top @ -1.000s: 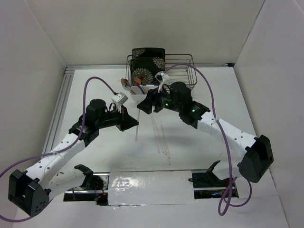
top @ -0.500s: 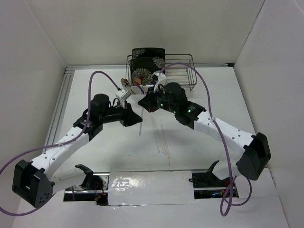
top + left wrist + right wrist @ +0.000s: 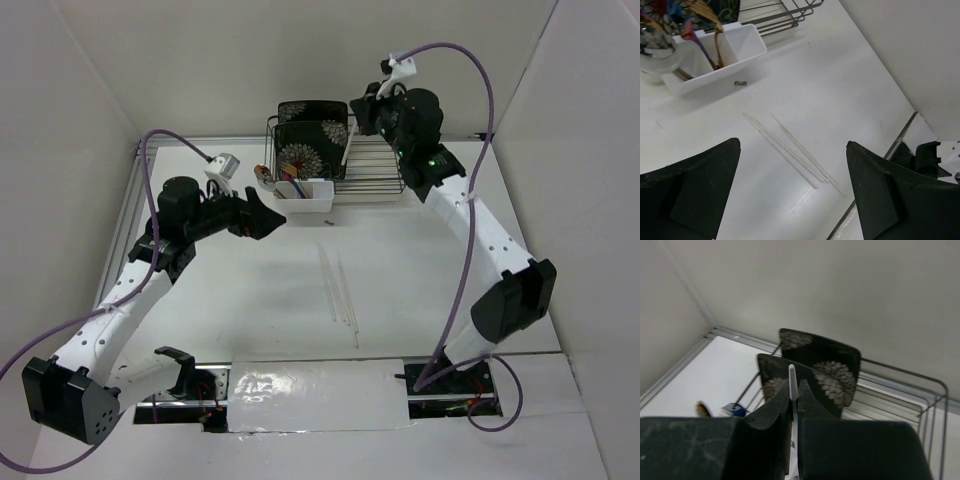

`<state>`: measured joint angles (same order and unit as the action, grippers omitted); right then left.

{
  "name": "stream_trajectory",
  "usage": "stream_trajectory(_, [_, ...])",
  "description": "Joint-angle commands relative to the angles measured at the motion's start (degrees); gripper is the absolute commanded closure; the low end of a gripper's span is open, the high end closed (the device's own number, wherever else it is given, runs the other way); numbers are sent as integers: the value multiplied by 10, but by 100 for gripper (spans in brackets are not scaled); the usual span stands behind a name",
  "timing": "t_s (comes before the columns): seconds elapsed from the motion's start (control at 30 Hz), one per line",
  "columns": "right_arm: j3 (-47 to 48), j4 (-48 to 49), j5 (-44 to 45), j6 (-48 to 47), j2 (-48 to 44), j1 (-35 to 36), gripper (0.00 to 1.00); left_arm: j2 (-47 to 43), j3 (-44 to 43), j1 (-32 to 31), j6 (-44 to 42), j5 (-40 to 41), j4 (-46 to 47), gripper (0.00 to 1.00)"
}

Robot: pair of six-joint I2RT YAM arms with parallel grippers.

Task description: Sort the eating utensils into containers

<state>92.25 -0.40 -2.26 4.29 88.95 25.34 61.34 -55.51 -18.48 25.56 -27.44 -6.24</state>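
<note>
I should next lower the chopstick with my right gripper toward the left in the top view, over the caddy's empty end section, and release it there.
My right gripper (image 3: 795,390) is shut on one pale chopstick (image 3: 791,372), whose tip sticks up between the jaws. In the top view this gripper (image 3: 356,122) hangs high over the wire rack, and the chopstick (image 3: 346,152) points down from it. My left gripper (image 3: 272,216) stands open and holds nothing, left of the white caddy (image 3: 318,200). In the left wrist view its gripper (image 3: 792,172) frames several loose chopsticks (image 3: 790,149) lying on the table. The caddy (image 3: 747,47) holds gold and purple-blue utensils (image 3: 715,42) in its left compartments.
A dark wire dish rack (image 3: 385,160) stands at the back with two black floral plates (image 3: 310,135) upright in it. A tiny dark object (image 3: 740,83) lies just in front of the caddy. White walls close in on the left, back and right.
The right gripper shut on a chopstick and rose up and back over the rack. The left gripper opened wide and drew back to the left.
</note>
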Motion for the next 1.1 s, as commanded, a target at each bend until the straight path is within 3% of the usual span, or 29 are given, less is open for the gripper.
stream_trajectory(0.0, [50, 27, -34, -32, 47, -21, 100, -17, 10, 25, 24, -5, -5, 0])
stream_trajectory(0.2, [30, 65, -46, -6, 104, -25, 100, -32, 34, 62, 26, -19, -2, 0])
stream_trajectory(0.77, [18, 75, -82, 51, 120, -20, 100, -21, 57, 100, 21, -64, 14, 0])
stream_trajectory(1.07, [-50, 87, -71, 46, 113, 1, 100, -32, 69, 107, 12, -60, 12, 0])
